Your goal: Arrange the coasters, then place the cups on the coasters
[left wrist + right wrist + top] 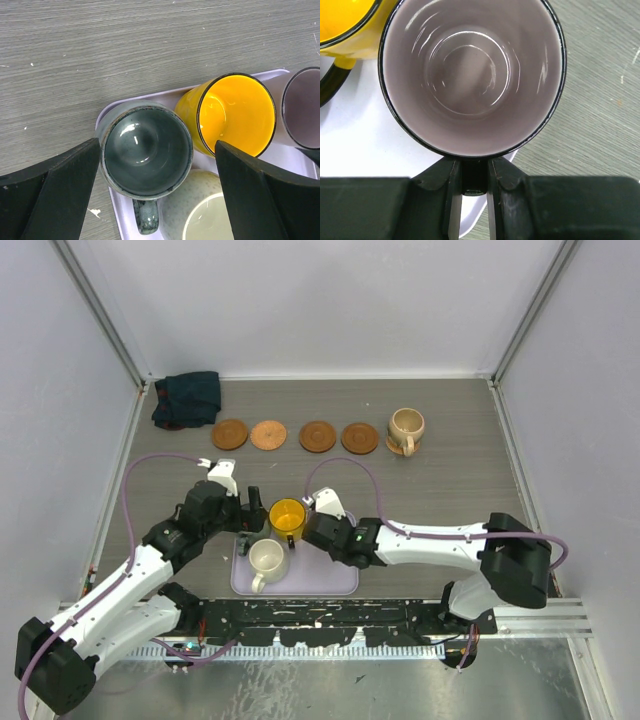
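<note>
I will lift the mauve cup [470, 75] in my right gripper next and move it outward to the bare coaster nearest the tan cup. Then I will lower it and let go of it there.
Four bare coasters [229, 433] [268, 434] [318, 436] [360, 438] lie in a row at the back. Right of them, the tan cup [406, 427] stands on a fifth coaster [398, 447]. On the lavender tray [330, 580] stand the yellow cup [288, 519], the cream cup [267, 558], the grey-green cup [147, 150] and the mauve cup [470, 75]. My left gripper [157, 145] hangs open over the grey-green cup, one finger on each side of it. My right gripper [474, 170] is shut on the mauve cup's dark handle [474, 176].
A dark blue-green cloth [187, 398] lies bunched in the back left corner. Grey walls close in the table on the left, right and back. The tray's cups stand packed close together, the yellow cup [235, 112] between the grey-green and mauve ones.
</note>
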